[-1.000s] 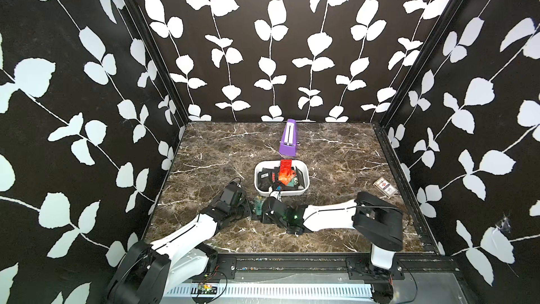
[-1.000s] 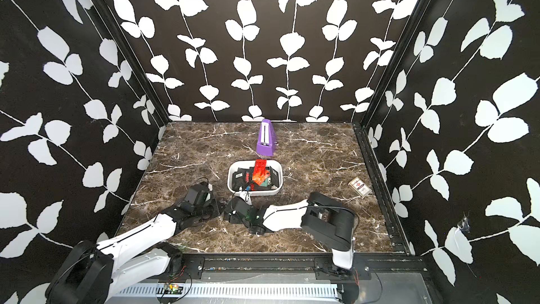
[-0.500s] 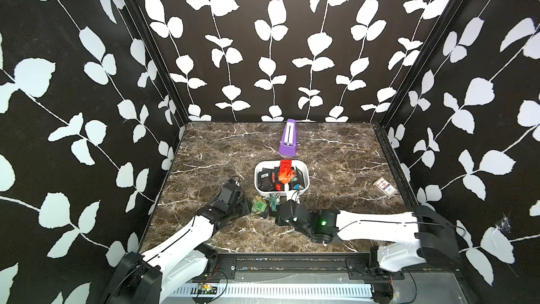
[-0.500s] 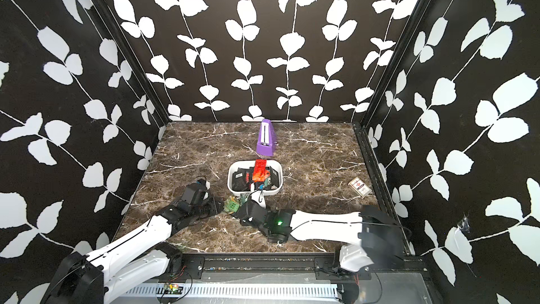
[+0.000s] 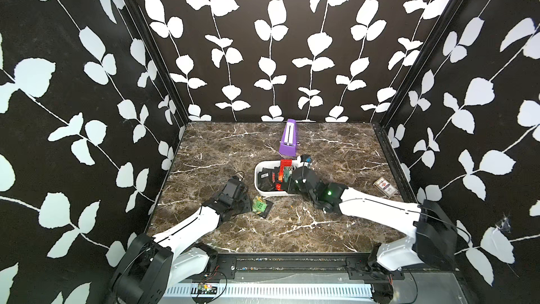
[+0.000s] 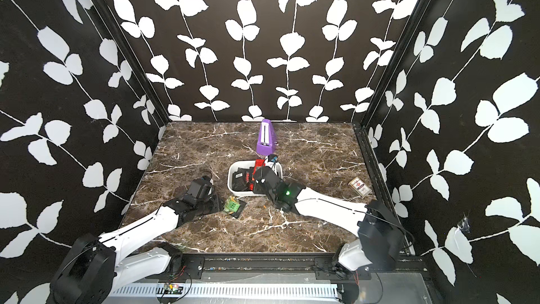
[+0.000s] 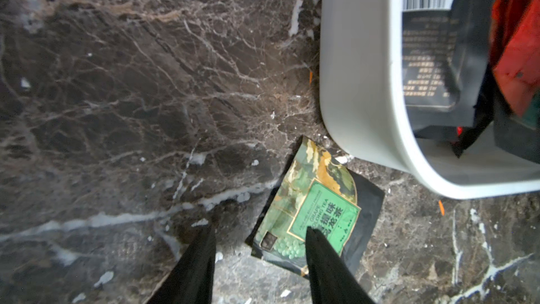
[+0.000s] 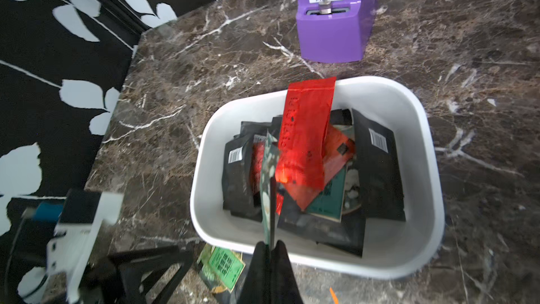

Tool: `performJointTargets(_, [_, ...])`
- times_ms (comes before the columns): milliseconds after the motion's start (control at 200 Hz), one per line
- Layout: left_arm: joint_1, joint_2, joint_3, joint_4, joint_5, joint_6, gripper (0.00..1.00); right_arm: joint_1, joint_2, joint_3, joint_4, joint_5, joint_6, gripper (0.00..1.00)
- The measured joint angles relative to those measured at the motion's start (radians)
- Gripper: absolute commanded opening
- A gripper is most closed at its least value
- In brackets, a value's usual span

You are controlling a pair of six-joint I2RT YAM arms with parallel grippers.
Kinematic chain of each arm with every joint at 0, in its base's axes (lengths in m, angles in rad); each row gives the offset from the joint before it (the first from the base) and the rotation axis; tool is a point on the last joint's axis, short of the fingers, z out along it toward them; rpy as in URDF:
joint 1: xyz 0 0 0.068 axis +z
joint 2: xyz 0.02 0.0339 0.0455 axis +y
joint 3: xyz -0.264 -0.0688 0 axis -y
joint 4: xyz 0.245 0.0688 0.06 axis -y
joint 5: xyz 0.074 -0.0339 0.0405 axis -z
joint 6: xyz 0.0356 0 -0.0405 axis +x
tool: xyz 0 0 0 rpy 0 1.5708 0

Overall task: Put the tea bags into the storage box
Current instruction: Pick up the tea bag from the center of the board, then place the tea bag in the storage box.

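My right gripper moves outward from the box's near rim next, over the black and red tea bags, to release the greenish one, since the fingers hover above that rim.
The white storage box [image 5: 257, 174] [image 8: 423, 153] holds several tea bags [image 8: 377, 168], black ones with barcodes and red ones. My right gripper [image 8: 270, 247] hangs over the box's near rim, shut on a greenish tea bag [image 8: 269, 168] held edge-on. Another tea bag, green-faced [image 5: 261, 205] [image 7: 318, 209] [image 8: 223, 264], lies flat on the marble just outside the box. My left gripper [image 7: 259, 232] is open beside it. One fingertip [image 7: 312, 233] is over the sachet's edge, the other [image 7: 208, 231] over bare marble. It holds nothing.
A purple wedge-shaped object [image 5: 287, 141] [image 8: 333, 24] stands just behind the box. A flat card-like pack [image 5: 385, 186] lies near the right wall. Black leaf-patterned walls enclose the marble table on three sides.
My right gripper has swung from beside the left gripper up over the box, carrying a sachet. The left jaws have opened, and the green tea bag now lies on the table.
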Motion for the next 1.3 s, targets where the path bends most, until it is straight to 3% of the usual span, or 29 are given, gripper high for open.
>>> performJointTargets(305, [0.0, 0.0, 0.0, 0.0, 0.002, 0.007, 0.51, -0.076, 0.154, 0.134, 0.036, -0.099, -0.024, 0.0])
performJointTargets(520, [0.0, 0.0, 0.0, 0.001, 0.009, 0.011, 0.52, -0.095, 0.241, 0.176, -0.008, -0.134, -0.029, 0.35])
performJointTargets(685, [0.0, 0.0, 0.0, 0.001, 0.005, 0.016, 0.52, -0.096, 0.192, 0.169, -0.093, -0.105, -0.066, 0.41])
performJointTargets(795, [0.0, 0.001, 0.0, 0.001, 0.001, 0.021, 0.52, -0.085, 0.074, 0.117, -0.106, -0.085, -0.083, 0.37])
performJointTargets(975, [0.0, 0.005, -0.003, 0.005, 0.001, 0.021, 0.52, 0.026, -0.05, 0.045, -0.093, -0.043, -0.093, 0.19])
performJointTargets(1150, [0.0, 0.02, -0.01, 0.027, 0.005, 0.019, 0.52, 0.172, 0.051, 0.033, -0.063, -0.05, -0.09, 0.0])
performJointTargets(1300, [0.0, 0.029, -0.017, 0.039, 0.012, 0.016, 0.52, 0.21, 0.202, 0.035, -0.019, -0.074, -0.072, 0.0])
